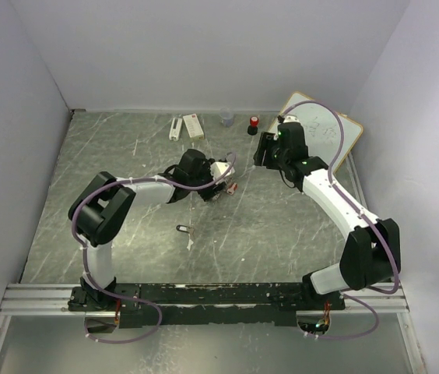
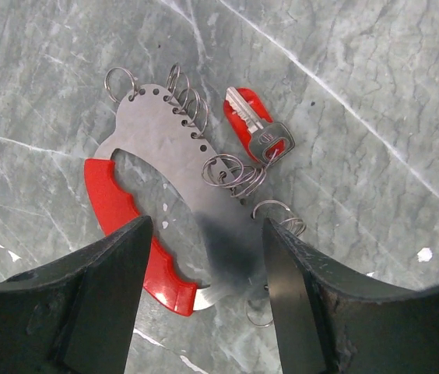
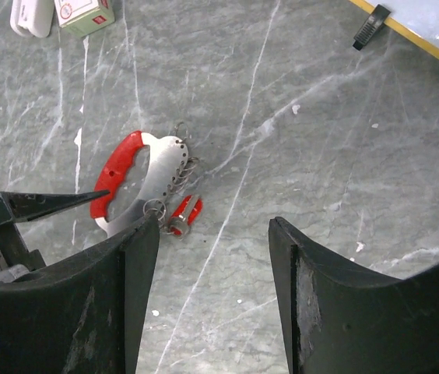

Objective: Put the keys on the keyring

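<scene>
My left gripper's fingers are short of the plate's ringed edge [image 2: 232,181] beside the silver key [image 2: 252,128], so next I need to lower my left gripper onto that edge, toward the right in the top view.
The keyring [image 2: 165,148] is a flat silver plate with a curved red plastic grip and several wire rings; it lies on the marble table. The red-headed key [image 2: 252,128] rests against its rings; whether it is threaded on, I cannot tell. My left gripper [image 2: 204,234] is open, its jaws straddling the plate's near end from above. In the top view the black-headed key [image 1: 182,228] lies alone on the table, nearer the arm bases. My right gripper [image 3: 213,226] is open and empty, standing off to the right of the keyring [image 3: 138,175] and red key [image 3: 185,213].
At the back of the table are two small white items [image 1: 184,126], a clear cup [image 1: 226,117] and a red-topped black cylinder [image 1: 254,122]. A whiteboard [image 1: 328,132] leans at the back right. White walls close in on three sides.
</scene>
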Robot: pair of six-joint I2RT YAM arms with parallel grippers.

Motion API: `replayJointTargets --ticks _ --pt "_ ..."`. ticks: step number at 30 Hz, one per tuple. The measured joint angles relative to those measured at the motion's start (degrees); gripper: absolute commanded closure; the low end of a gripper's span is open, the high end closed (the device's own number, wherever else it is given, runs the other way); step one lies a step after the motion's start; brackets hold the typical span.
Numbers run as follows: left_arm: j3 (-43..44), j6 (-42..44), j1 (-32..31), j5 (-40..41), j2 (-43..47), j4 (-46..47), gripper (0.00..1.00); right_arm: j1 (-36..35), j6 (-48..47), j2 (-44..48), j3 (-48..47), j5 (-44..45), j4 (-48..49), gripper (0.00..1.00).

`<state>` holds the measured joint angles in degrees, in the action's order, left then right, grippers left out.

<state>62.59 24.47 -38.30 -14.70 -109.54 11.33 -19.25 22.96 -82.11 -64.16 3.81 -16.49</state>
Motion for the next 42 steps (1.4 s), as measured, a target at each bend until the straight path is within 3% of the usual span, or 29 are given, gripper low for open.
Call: replayJointTargets --ticks 11,30,40,42 --pt "0.0 8.87 -1.68 -0.04 -1.62 1.66 0.31 1.86 -0.98 0.74 1.97 -2.38 1.05 0.41" --pt "3.58 12.44 -2.32 -0.22 -5.92 3.21 0.36 4.39 -1.6 2.16 4.68 -3.76 2.08 0.42" --pt "4.46 12.66 -2.67 -2.69 -6.58 2.14 0.49 4.74 -1.64 2.27 5.75 -4.55 2.51 0.42" --pt "4.63 12.63 -2.91 -3.28 -6.93 2.05 0.55 4.81 -1.64 2.29 5.75 -4.66 2.54 0.42"
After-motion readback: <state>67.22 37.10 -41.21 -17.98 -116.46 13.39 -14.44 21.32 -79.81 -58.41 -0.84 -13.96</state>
